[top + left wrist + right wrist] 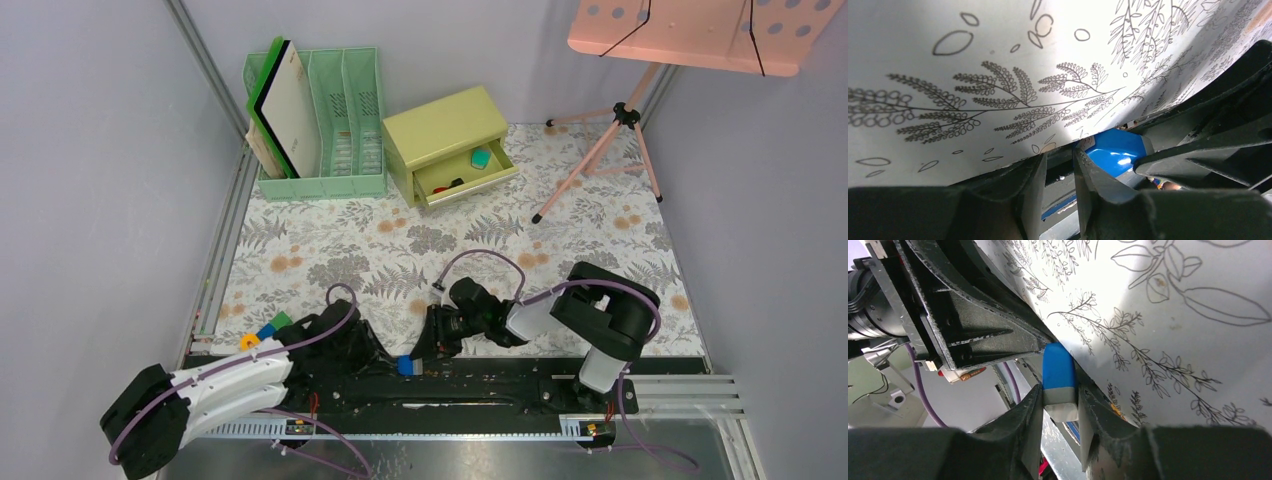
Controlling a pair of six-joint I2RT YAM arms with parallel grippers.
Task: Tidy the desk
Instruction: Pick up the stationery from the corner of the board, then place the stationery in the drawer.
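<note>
My right gripper raises the eraser (405,366) next, carries it outward over the drawer (456,172) and releases it, since the drawer is pulled out with free room.
A blue eraser (1059,372) with a white end hangs over the near edge of the fern-printed desk (560,230). My right gripper (1060,396) is shut on its white end, one finger on each side. In the top view the eraser (405,366) shows between the two arms, with the right gripper (428,345) just to its right. My left gripper (1059,161) stands with a narrow gap between its fingers and nothing in it. The eraser (1115,150) lies just outside the left gripper's right-hand finger, and the left gripper (382,352) sits close on the eraser's left.
A yellow-green drawer chest (440,125) stands at the back with its drawer (470,180) pulled out and a teal item (481,157) inside. A green file rack (340,120) holds folders to its left. A pink tripod (610,150) stands back right. Small coloured blocks (266,330) lie by the left arm.
</note>
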